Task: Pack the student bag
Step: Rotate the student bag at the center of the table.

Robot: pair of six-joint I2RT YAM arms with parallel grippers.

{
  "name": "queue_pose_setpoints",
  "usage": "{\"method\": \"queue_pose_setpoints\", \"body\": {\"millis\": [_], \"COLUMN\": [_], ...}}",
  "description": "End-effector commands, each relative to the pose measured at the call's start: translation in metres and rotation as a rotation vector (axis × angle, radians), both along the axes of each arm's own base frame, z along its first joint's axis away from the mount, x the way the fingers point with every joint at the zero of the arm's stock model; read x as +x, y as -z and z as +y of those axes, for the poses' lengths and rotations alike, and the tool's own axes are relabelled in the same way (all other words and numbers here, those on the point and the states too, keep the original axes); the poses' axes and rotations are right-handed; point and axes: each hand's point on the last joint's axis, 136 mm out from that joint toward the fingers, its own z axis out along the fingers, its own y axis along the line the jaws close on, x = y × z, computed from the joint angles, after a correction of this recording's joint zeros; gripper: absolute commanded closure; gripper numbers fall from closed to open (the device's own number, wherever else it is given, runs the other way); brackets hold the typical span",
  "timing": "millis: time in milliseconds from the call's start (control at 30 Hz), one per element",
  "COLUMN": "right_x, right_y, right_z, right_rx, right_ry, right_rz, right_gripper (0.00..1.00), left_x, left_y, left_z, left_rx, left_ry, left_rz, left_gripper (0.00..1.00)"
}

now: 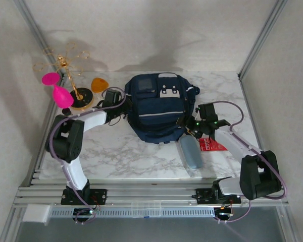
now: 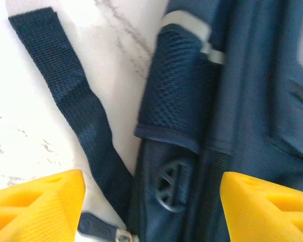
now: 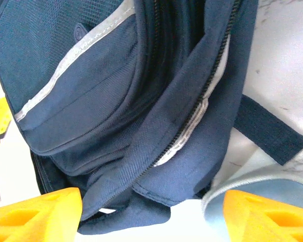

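Next, my left gripper will move outward and down along the bag's side onto the dark mesh fabric [image 2: 175, 78], since its open fingertips still stand short of it.
The student bag [image 1: 154, 108] is a navy backpack with pale stripes, lying flat in the middle of the table. My left gripper [image 1: 122, 105] sits at its left side. In the left wrist view this gripper [image 2: 151, 201] is open. Its yellow fingertips [image 2: 40, 201] stand wide apart over the bag's side seam, a round plastic ring [image 2: 169, 184] and a loose dark strap [image 2: 70, 101]. My right gripper [image 1: 188, 126] is at the bag's lower right corner. Seen from the right wrist, it [image 3: 151, 212] is open over the bag's zipper edge [image 3: 192, 126], holding nothing.
A pale blue case [image 1: 191, 151] lies just right of the bag's bottom, its edge beside my right fingertip [image 3: 232, 189]. A red packet [image 1: 212, 145] lies under the right arm. A gold wire stand [image 1: 70, 75] with pink and orange pieces stands at the back left.
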Motion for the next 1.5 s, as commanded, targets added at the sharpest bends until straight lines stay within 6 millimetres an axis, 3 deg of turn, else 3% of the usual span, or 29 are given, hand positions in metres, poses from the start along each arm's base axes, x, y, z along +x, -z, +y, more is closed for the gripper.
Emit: {"method": "queue_pose_setpoints", "body": {"millis": [0,167,467,600,767,1000,1200,1300,1467], "right_x": [0.008,0.009,0.019,0.037,0.073,0.143,0.210,0.215,0.188], "right_y": [-0.001,0.008,0.013,0.016,0.016,0.003,-0.001,-0.002,-0.021], "right_z": [0.007,0.008,0.009,0.005,-0.002,-0.012,-0.036,-0.057,-0.096], "right_rx": [0.030,0.027,0.041,0.041,0.021,-0.024,-0.102,-0.180,-0.346], "right_ry": [0.003,-0.005,-0.004,0.010,0.017,0.020,0.042,0.076,0.153], "right_rz": [-0.004,0.007,-0.009,-0.033,-0.097,-0.207,-0.222,-0.196,-0.173], "right_gripper": [0.25,0.24,0.25,0.26,0.33,0.42,0.36,0.27,0.17], "left_x": [0.039,0.052,0.067,0.066,0.055,0.027,-0.012,-0.024,-0.029], "left_y": [-0.027,-0.005,0.018,0.019,0.014,-0.010,-0.032,-0.040,-0.046], "left_z": [-0.007,-0.004,-0.026,-0.034,-0.029,-0.022,-0.035,-0.055,-0.065], "left_rx": [-0.084,-0.131,-0.223,-0.258,-0.273,-0.299,-0.396,-0.434,-0.453], "left_ry": [-0.035,-0.071,-0.022,-0.009,-0.027,-0.049,-0.069,-0.069,-0.125], "left_rz": [-0.127,-0.103,-0.083,-0.079,-0.083,-0.094,-0.124,-0.122,-0.129], "left_gripper": [0.33,0.38,0.53,0.74,1.00,1.00,1.00,1.00,1.00]}}
